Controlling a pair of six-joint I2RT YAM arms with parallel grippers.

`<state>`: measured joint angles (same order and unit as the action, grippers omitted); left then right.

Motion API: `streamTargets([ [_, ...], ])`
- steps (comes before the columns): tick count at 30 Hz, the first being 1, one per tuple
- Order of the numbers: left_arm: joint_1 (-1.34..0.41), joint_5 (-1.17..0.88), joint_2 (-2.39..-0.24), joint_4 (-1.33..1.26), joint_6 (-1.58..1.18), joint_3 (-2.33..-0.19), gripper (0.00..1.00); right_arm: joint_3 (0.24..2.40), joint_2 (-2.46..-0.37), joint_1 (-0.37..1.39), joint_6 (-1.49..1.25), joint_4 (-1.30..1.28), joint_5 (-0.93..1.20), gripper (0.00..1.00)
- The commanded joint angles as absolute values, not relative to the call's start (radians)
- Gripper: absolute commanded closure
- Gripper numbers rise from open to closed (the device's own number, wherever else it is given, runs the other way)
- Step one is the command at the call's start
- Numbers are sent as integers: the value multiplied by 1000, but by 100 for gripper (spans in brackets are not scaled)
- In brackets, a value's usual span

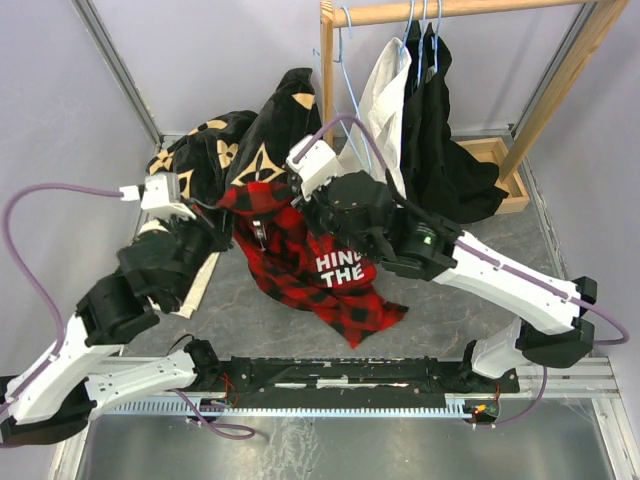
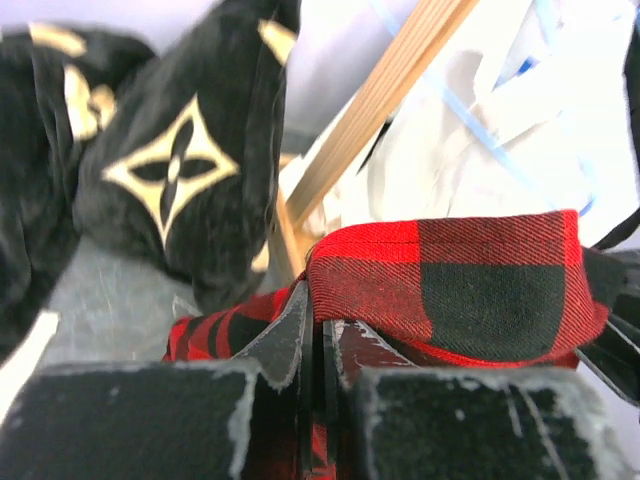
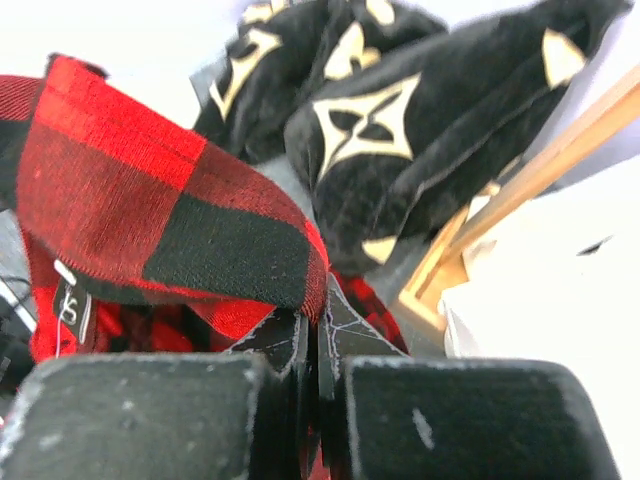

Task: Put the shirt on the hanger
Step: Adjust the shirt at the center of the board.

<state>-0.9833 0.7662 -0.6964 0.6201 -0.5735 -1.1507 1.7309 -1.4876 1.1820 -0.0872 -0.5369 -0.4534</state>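
My left gripper should lift the folded edge so the bunched cloth hangs open, then lower it to the tabletop beneath the shirt and let go.
The red-and-black plaid shirt point(image 1: 300, 262) with white lettering lies bunched in the middle of the table, its collar end lifted between both grippers. My left gripper point(image 1: 228, 208) is shut on the shirt's folded edge point(image 2: 440, 270), as the left wrist view point(image 2: 322, 312) shows. My right gripper point(image 1: 300, 192) is shut on the other end of that edge point(image 3: 120, 190), as the right wrist view point(image 3: 318, 322) shows. The light-blue wire hanger point(image 1: 345, 65) hangs empty on the wooden rail behind the shirt. It also shows in the left wrist view point(image 2: 470, 122).
Black fabric with tan flower motifs point(image 1: 225, 145) is heaped behind the shirt at the back left. A white shirt point(image 1: 385, 90) and a black garment point(image 1: 440, 140) hang from the wooden rail point(image 1: 470, 10). The rail's post point(image 1: 326, 70) and base point(image 1: 500, 165) stand at the back right.
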Motion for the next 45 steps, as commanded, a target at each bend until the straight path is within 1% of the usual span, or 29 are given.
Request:
streamTargets([
  [1,-980,792,-787,563,-278,-1378,97,1912,-1453,1217,30,-514,-515,100],
  [5,-980,758,-864,524,-115,-1572,97,2048,-1456,1230,113,-481,-507,100],
  [11,-980,716,-990,518,21,-1837,97,2254,-1499,1235,219,-466,-474,100],
  [18,-979,673,-1076,521,72,-1997,97,2363,-1509,1235,310,-417,-446,100],
  [22,-980,655,-1100,531,72,-2035,97,2397,-1504,1234,341,-418,-436,100],
  [26,-981,642,-1067,547,31,-1964,97,2285,-1444,1235,330,-439,-416,100],
  [36,-979,646,-861,563,-186,-1557,97,1897,-1286,1235,194,-494,-406,100],
  [41,-980,641,-768,604,-311,-1358,97,1686,-1198,1235,114,-488,-442,100],
  [45,-979,615,-720,624,-398,-1200,97,1558,-1165,1235,56,-495,-482,100],
])
